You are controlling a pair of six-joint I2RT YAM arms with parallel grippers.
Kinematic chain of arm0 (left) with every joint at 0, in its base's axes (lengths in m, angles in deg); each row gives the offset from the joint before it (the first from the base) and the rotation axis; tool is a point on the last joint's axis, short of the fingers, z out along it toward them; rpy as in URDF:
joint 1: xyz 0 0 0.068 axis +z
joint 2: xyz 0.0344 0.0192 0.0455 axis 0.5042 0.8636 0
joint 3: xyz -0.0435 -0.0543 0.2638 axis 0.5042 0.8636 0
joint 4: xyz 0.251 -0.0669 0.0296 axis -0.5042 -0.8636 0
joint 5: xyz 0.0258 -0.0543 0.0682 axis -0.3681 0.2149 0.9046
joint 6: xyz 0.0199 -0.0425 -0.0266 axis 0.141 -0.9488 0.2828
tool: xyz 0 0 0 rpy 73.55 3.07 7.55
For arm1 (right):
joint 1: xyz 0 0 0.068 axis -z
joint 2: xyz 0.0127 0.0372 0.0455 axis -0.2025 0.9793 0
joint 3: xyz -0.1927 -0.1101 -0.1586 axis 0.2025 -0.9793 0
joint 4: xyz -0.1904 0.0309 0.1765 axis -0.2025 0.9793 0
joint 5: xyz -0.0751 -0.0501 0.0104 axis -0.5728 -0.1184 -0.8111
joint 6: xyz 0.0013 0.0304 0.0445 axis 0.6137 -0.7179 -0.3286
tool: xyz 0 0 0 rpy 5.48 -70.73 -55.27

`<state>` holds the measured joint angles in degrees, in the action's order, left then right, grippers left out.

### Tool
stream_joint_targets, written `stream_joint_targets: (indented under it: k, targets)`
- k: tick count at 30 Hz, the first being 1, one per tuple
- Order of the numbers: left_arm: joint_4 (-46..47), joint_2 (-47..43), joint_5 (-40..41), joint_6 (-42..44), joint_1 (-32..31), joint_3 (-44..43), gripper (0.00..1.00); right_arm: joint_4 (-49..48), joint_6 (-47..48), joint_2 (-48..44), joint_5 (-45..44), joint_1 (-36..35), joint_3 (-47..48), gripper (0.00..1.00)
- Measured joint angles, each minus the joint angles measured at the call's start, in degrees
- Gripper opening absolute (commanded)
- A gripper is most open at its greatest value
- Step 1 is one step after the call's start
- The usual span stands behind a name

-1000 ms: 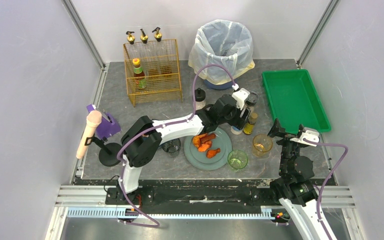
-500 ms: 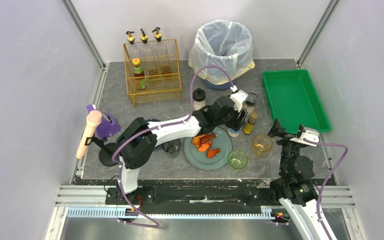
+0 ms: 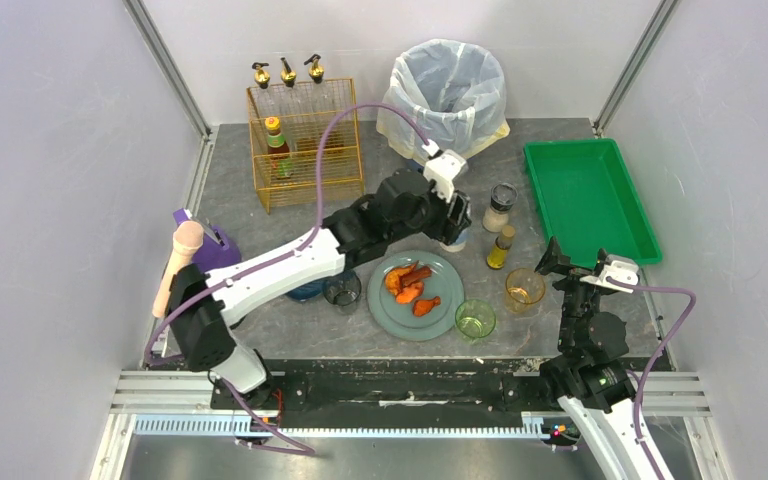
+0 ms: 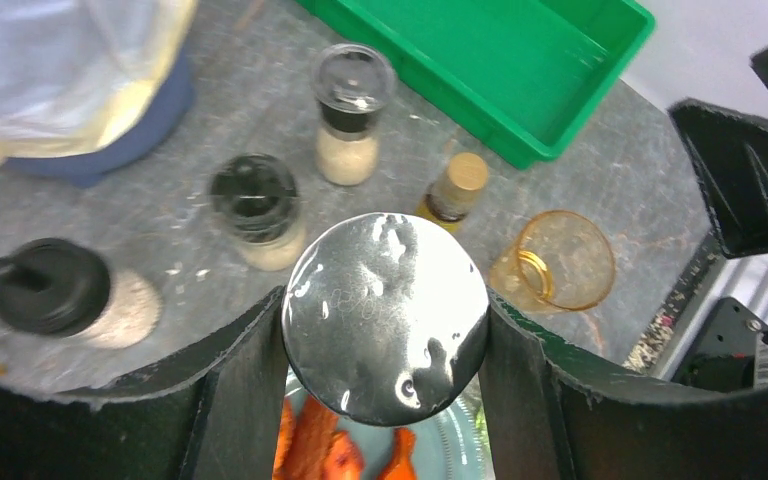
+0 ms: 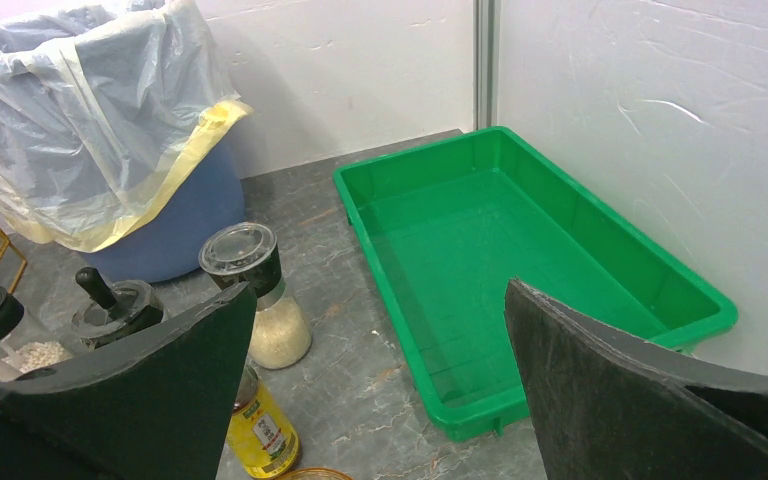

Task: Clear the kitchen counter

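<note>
My left gripper swings over to the wire rack next, to its left in the top view. It then lowers the jar where the rack's front shelf [image 3: 312,167] is free.
The kitchen counter [image 3: 240,205] is a dark grey veined slab holding bottles, glasses and a plate. My left gripper [image 3: 450,222] is shut on a jar with a shiny chrome lid [image 4: 380,290], held above the counter behind the plate; in the left wrist view the gripper [image 4: 385,320] has its jaws tight on both sides of the lid. My right gripper [image 3: 560,258] is open and empty near the green tray's front corner, and the right wrist view [image 5: 375,400] shows bare counter [image 5: 360,340] between its jaws.
A grey plate [image 3: 450,300] holds orange food. Nearby stand a grinder [image 3: 500,207], a small yellow bottle [image 3: 500,247], an amber glass [image 3: 525,288], a green glass [image 3: 475,319] and a clear glass [image 3: 342,292]. Green tray [image 3: 588,198], lined bin [image 3: 447,95], wire rack [image 3: 305,140].
My left arm has lifted the chrome-lidded jar from beside the plate's right rim and carried it back and left. The right arm has not moved.
</note>
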<state>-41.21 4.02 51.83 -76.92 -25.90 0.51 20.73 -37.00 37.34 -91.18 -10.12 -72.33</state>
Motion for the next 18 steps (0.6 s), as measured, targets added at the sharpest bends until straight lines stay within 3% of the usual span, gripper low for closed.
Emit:
stream_joint_targets:
  k: [6, 18]
  targets:
    - [-4.6, -5.3, 5.0, 1.0, 5.7, 0.0, 0.11, 0.0, 0.0, 0.0, 0.0, 0.0, 0.0, 0.98]
    - [-6.2, -7.9, 13.9, 1.1, 26.9, -0.8, 0.11, 0.0, 0.0, 0.0, 0.0, 0.0, 0.0, 0.98]
